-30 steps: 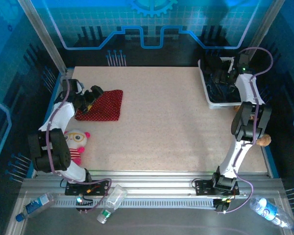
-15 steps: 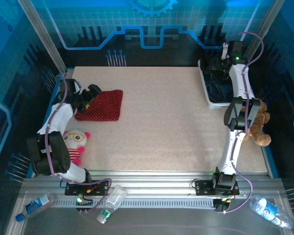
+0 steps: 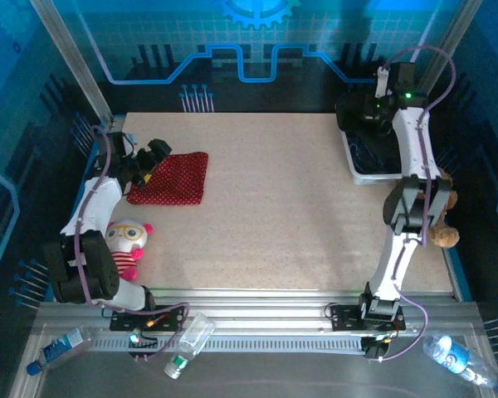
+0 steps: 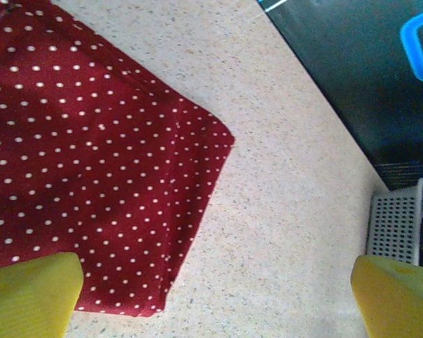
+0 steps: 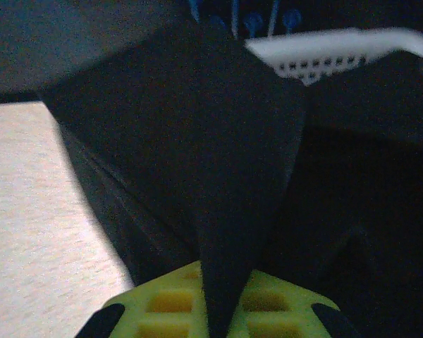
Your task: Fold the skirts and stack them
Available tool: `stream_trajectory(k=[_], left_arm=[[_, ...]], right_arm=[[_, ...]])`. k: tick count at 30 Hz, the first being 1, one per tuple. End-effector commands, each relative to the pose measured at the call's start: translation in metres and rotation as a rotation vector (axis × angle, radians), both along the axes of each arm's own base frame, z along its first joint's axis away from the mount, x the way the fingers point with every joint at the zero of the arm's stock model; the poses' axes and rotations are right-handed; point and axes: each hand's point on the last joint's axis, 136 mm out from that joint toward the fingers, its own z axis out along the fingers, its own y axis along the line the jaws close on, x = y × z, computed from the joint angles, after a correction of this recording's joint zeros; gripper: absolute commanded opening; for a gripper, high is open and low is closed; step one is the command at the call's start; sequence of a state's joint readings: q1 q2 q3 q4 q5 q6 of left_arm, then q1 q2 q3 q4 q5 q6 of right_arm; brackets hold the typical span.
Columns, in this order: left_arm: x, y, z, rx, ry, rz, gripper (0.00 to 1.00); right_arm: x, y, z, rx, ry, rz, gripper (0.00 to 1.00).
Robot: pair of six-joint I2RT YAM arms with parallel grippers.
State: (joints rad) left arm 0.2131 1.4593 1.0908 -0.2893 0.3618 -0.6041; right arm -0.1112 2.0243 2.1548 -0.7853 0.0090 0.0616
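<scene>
The table's middle is empty, so my right gripper will next carry the black skirt (image 5: 218, 162) back from the basket toward the red skirt and release it there.
A folded red skirt with white dots (image 3: 173, 178) lies flat at the table's left side. My left gripper (image 3: 153, 157) hovers over its left edge, wide open. In the left wrist view the red skirt (image 4: 77, 162) spreads between the yellow fingertips (image 4: 28, 296), with nothing held by the left gripper (image 4: 211, 310). My right gripper (image 3: 361, 112) is over the white basket (image 3: 373, 176) at the back right. In the right wrist view the right gripper (image 5: 222, 310) is shut on a fold of the black skirt (image 5: 218, 162), which rises in a peak before the basket rim (image 5: 338, 53).
A pink-and-white plush doll (image 3: 129, 245) lies near the left arm's base. A brown teddy bear (image 3: 444, 228) sits at the right table edge behind the right arm. Plastic bottles (image 3: 62, 348) (image 3: 456, 356) lie on the near rail.
My right gripper went from open to shut on the black cloth at the basket and shifted toward the basket's far left corner. The left arm barely moved.
</scene>
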Motion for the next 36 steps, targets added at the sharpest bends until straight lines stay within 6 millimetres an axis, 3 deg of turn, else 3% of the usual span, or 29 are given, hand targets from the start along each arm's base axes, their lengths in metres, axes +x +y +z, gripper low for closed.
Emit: stream_trajectory(k=[1,7,11,15,20,22,25,27,30,33,34,35,36], left_arm=[[-0.001,-0.017,0.025,-0.039,-0.09,-0.072,0.99],[-0.002,-0.051,0.057,0.002,-0.189,-0.205,0.99],[-0.003,-0.077,0.071,0.055,-0.237,-0.298,0.99],[-0.005,-0.092,0.08,0.078,-0.271,-0.349,0.99],[-0.009,-0.102,0.087,0.089,-0.299,-0.39,0.99],[-0.01,-0.101,0.086,0.098,-0.298,-0.391,0.99],[-0.011,-0.101,0.081,0.106,-0.285,-0.394,0.99],[-0.012,-0.101,0.075,0.104,-0.269,-0.397,0.99],[-0.013,-0.102,0.066,0.099,-0.244,-0.403,0.99],[-0.013,-0.102,0.057,0.094,-0.216,-0.407,0.99],[-0.012,-0.103,0.056,0.093,-0.211,-0.409,0.99],[-0.012,-0.104,0.053,0.091,-0.205,-0.412,0.99],[-0.011,-0.104,0.052,0.09,-0.198,-0.415,0.99]], right_arm=[[-0.035,0.058,0.094,0.073,-0.207,0.194,0.0],[-0.087,0.122,0.161,0.129,-0.336,0.404,0.0],[-0.118,0.165,0.192,0.165,-0.401,0.555,0.0],[-0.14,0.199,0.208,0.225,-0.423,0.674,0.0],[-0.159,0.235,0.206,0.259,-0.416,0.843,0.0],[-0.159,0.24,0.195,0.252,-0.396,0.87,0.0],[-0.157,0.244,0.162,0.235,-0.337,0.914,0.0],[-0.162,0.249,0.127,0.226,-0.268,0.989,0.0],[-0.179,0.254,0.05,0.2,-0.127,1.095,0.0],[-0.195,0.248,-0.016,0.149,-0.004,1.122,0.0],[-0.2,0.246,-0.03,0.138,0.023,1.128,0.0],[-0.206,0.242,-0.044,0.126,0.053,1.131,0.02],[-0.211,0.238,-0.055,0.112,0.084,1.122,0.19]])
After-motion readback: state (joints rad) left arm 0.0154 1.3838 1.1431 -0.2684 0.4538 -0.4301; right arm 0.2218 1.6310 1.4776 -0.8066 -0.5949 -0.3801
